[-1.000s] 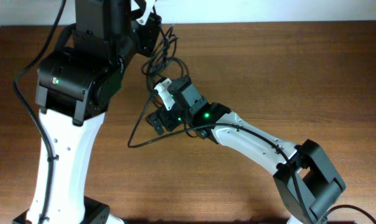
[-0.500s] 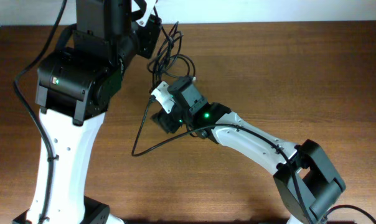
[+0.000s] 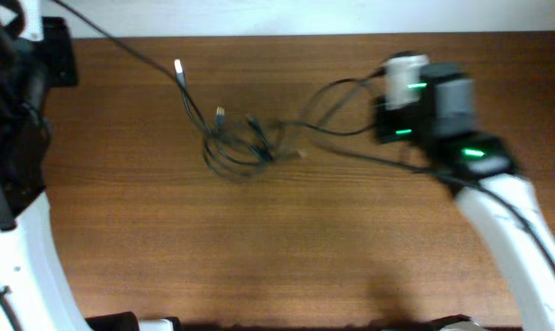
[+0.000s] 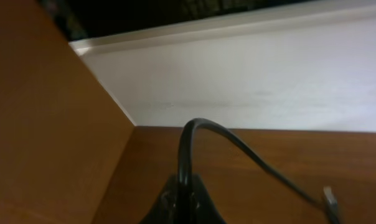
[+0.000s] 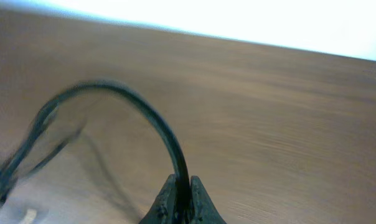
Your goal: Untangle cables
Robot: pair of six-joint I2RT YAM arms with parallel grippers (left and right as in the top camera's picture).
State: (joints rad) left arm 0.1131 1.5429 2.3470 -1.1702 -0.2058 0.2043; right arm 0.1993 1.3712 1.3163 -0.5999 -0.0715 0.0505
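I should next move my left gripper away from the knot, then down toward the table's bare back corner and release its piece of cable there, because that piece still runs into the knot.
The cables lie as a loose black knot on the wooden table, left of centre. One strand runs tight from the knot up to the far left, past a small light plug. In the left wrist view my left gripper is shut on that strand, which arcs away to a plug. Another strand loops right to my right arm. The right gripper is shut on this strand, which curves up and off to the left.
The table's back edge meets a white wall just behind the left gripper. My left arm fills the far left of the overhead view. Bare wood stretches along the front of the table.
The right gripper has shut on a strand and swung far right; the left arm has pulled away to the far left. The bundle, earlier bunched between the arms, is now drawn out across the table.
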